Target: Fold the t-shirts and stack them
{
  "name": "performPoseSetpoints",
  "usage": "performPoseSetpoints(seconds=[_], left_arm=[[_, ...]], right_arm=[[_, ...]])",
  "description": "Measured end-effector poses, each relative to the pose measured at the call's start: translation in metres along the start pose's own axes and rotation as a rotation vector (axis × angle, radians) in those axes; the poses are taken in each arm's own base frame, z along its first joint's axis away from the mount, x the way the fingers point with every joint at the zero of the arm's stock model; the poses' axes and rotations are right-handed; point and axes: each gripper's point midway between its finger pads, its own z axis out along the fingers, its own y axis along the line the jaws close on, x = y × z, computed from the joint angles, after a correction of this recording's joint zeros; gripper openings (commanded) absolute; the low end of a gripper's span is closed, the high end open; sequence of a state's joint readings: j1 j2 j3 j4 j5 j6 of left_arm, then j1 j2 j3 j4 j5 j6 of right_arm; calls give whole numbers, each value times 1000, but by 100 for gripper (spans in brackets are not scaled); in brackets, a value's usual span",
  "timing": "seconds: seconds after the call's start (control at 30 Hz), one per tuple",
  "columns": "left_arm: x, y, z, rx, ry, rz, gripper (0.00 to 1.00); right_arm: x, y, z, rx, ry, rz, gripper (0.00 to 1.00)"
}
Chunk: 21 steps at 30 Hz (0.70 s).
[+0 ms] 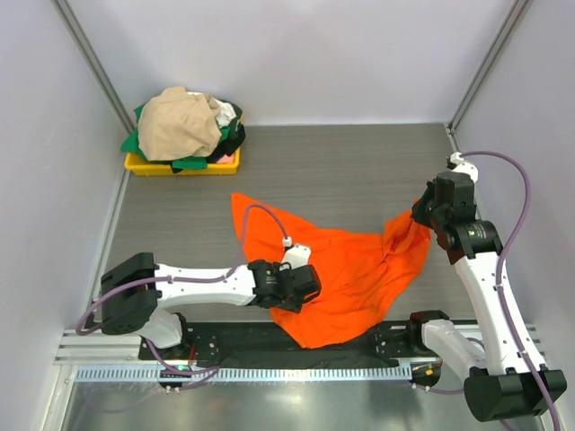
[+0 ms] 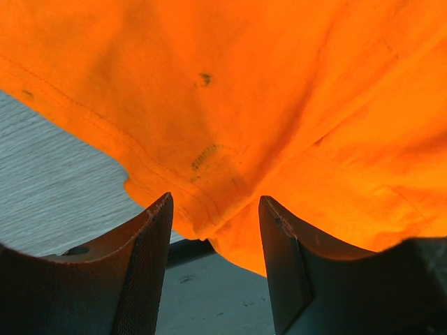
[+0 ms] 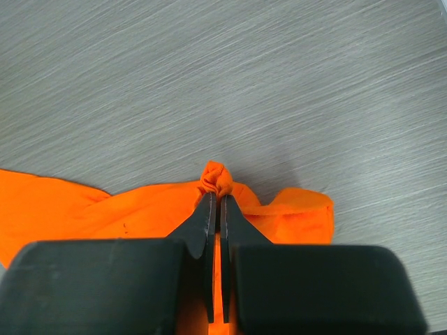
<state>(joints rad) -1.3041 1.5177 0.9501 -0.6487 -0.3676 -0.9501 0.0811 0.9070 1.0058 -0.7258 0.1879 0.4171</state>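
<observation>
The bare tabletop near the back wall is outward of the right gripper, so the robot will next lift that gripper, carry the pinched edge of the t-shirt outward and release it there.
The orange t-shirt (image 1: 355, 269) lies crumpled and partly spread on the grey table. My right gripper (image 1: 420, 215) is shut on a bunched edge of the shirt at its right side and holds that edge raised. In the right wrist view the shut gripper (image 3: 215, 199) pinches a knot of orange cloth (image 3: 218, 179). My left gripper (image 1: 304, 289) is at the shirt's left lower edge. In the left wrist view it (image 2: 215, 204) is open, and the orange hem (image 2: 202, 160) hangs just in front of its fingertips. A beige shirt (image 1: 178, 124) tops a pile with green (image 1: 135, 142), black (image 1: 232, 144) and white (image 1: 226, 112) cloth.
The pile sits in a yellow bin (image 1: 153, 167) at the back left corner. White walls with metal posts close the table on three sides. A black strip (image 1: 260, 346) and a metal rail run along the near edge by the arm bases.
</observation>
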Motion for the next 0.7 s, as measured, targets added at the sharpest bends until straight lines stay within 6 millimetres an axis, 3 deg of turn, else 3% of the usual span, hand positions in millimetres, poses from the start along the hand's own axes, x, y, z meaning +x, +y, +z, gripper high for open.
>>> performPoseSetpoints(seconds=[0.3,0.7], left_arm=[[11,-4,3,-8,10,59,53],[25,9,18,-69,42,87,41]], right_arm=[[3,-1,2,4,8,-2,1],[5,-3,0,4,6,-2,1]])
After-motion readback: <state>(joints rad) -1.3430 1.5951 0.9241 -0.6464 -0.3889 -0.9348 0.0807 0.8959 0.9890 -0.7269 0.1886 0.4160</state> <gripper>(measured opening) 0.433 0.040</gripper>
